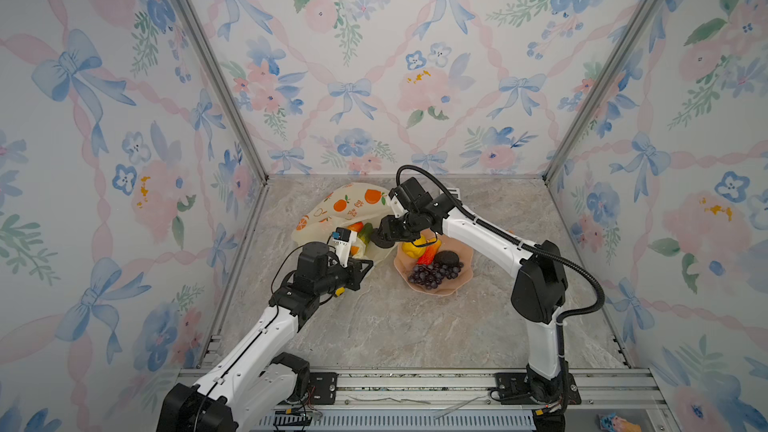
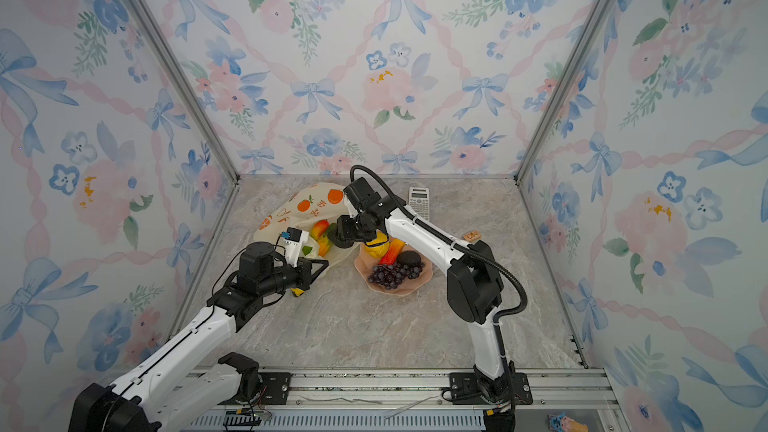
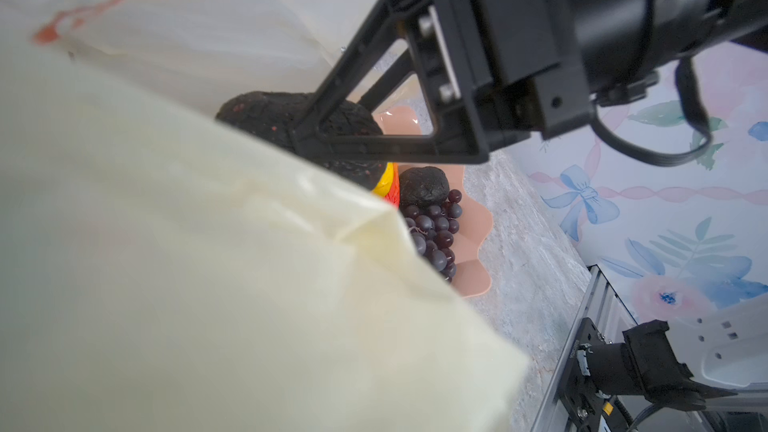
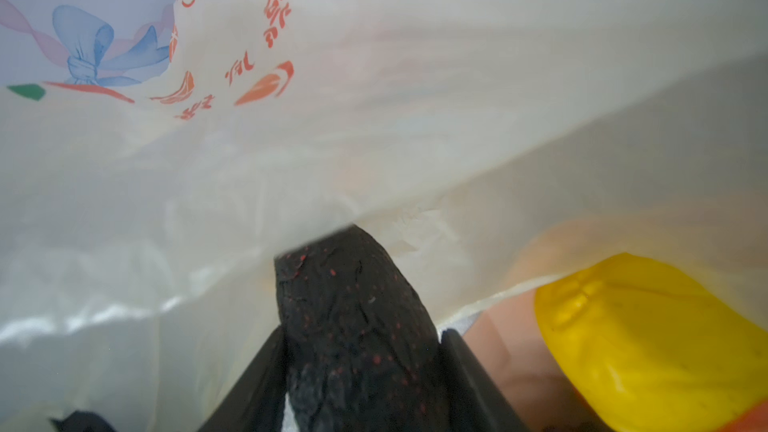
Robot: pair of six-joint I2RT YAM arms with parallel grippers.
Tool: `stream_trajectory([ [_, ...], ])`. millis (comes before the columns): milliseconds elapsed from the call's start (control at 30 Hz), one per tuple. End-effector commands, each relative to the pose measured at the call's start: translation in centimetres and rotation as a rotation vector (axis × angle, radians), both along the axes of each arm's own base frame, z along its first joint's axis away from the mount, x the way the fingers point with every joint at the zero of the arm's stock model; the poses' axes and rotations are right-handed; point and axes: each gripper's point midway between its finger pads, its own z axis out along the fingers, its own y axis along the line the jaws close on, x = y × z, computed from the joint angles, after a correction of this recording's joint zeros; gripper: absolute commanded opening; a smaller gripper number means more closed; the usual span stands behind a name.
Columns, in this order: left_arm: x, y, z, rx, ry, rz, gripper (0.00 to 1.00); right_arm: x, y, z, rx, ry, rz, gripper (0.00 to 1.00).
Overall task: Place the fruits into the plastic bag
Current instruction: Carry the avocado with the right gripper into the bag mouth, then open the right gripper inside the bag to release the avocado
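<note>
The dark avocado is still at the bag's opening, so the robot's right gripper needs to move it outward through the bag's opening (image 1: 372, 223), in beyond the green fruit, and release it.
The plastic bag (image 1: 332, 209), pale yellow with orange prints, lies at the back left with its mouth facing the pink plate (image 1: 457, 280). My left gripper (image 1: 361, 265) is shut on the bag's near rim and holds it up; in the left wrist view the bag (image 3: 208, 263) hides the jaws. My right gripper (image 1: 380, 238) is shut on a dark avocado (image 4: 353, 326) at the bag's mouth. An orange-red fruit (image 1: 355, 226) and a green fruit (image 1: 365, 231) lie inside the bag. On the plate rest a yellow fruit (image 1: 413, 248), a red-yellow fruit (image 1: 428, 257), another avocado (image 1: 449, 258) and the grapes (image 1: 432, 274).
A calculator (image 2: 419, 201) lies at the back behind the right arm, with a small wooden block (image 2: 471, 236) to its right. A small yellow toy (image 2: 297, 292) sits under the left wrist. The metal rail (image 1: 415, 384) runs along the front edge.
</note>
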Motion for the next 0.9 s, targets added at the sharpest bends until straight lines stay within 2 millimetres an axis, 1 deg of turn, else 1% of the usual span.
stream_trajectory([
  [0, -0.1, -0.3, 1.4, -0.011, -0.042, -0.024, 0.0, 1.8, 1.9, 0.6, 0.067, -0.016, -0.034, 0.44],
  [200, 0.0, -0.4, 1.1, -0.009, -0.031, -0.027, 0.0, 4.5, 4.2, -0.4, 0.132, -0.02, -0.109, 0.44],
  [367, 0.0, -0.4, 1.1, -0.007, -0.032, -0.026, 0.0, 6.5, 5.5, -1.3, 0.18, -0.025, -0.161, 0.44],
  [567, 0.0, -0.4, 0.8, -0.006, -0.024, -0.028, 0.0, 9.0, 6.4, -1.9, 0.233, -0.045, -0.231, 0.44],
  [733, 0.1, -0.5, 0.6, -0.005, -0.016, -0.032, 0.0, 11.0, 7.0, -2.8, 0.286, -0.049, -0.297, 0.44],
  [867, 0.1, -0.5, 0.7, -0.004, -0.018, -0.028, 0.0, 12.4, 7.2, -3.8, 0.289, -0.063, -0.339, 0.45],
])
